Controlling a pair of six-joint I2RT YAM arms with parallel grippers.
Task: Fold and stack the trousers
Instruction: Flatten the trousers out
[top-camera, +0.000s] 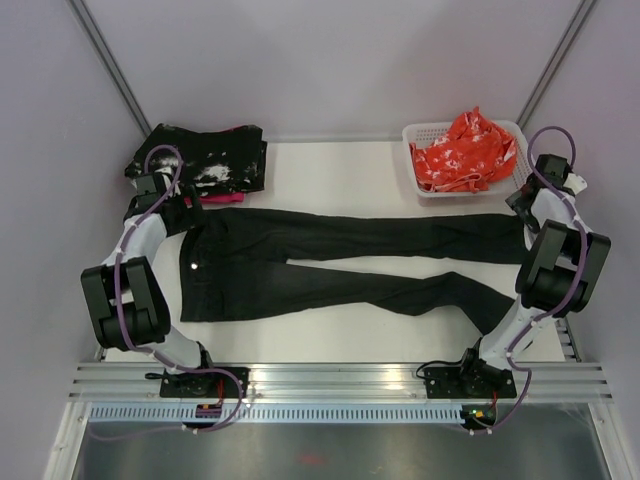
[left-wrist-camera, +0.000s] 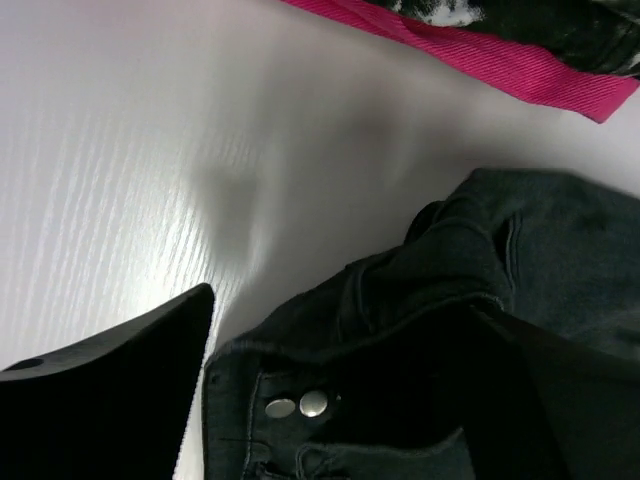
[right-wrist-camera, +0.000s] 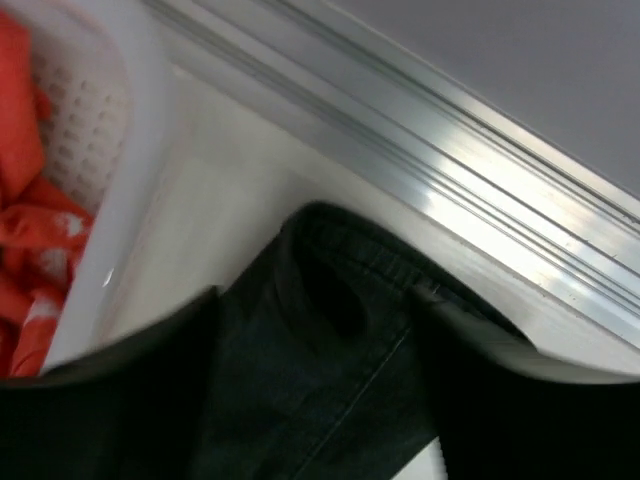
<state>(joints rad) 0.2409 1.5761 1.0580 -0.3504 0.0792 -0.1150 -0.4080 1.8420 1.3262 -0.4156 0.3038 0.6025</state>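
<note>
The near leg is spread away from the far one. I need to move my left gripper back along the waistband and down onto its near corner (top-camera: 187, 313) next.
The black trousers (top-camera: 330, 265) lie flat across the table, waist at the left and both legs running right. My left gripper (top-camera: 190, 215) sits at the far corner of the waistband. In the left wrist view its jaws stand wide apart, and the waistband (left-wrist-camera: 560, 250) with two metal studs (left-wrist-camera: 298, 405) lies loose between them. My right gripper (top-camera: 522, 205) is at the hem of the far leg. The right wrist view shows that hem (right-wrist-camera: 330, 380) lying between separated, blurred fingers (right-wrist-camera: 110, 400), with no pinch on the cloth.
A folded stack sits at the back left: black cloth speckled with white (top-camera: 205, 160) over pink cloth (top-camera: 215, 199) (left-wrist-camera: 500, 60). A white basket (top-camera: 425, 128) (right-wrist-camera: 120, 200) at the back right holds orange-red cloth (top-camera: 465, 150). An aluminium rail (right-wrist-camera: 480, 170) borders the table's right edge.
</note>
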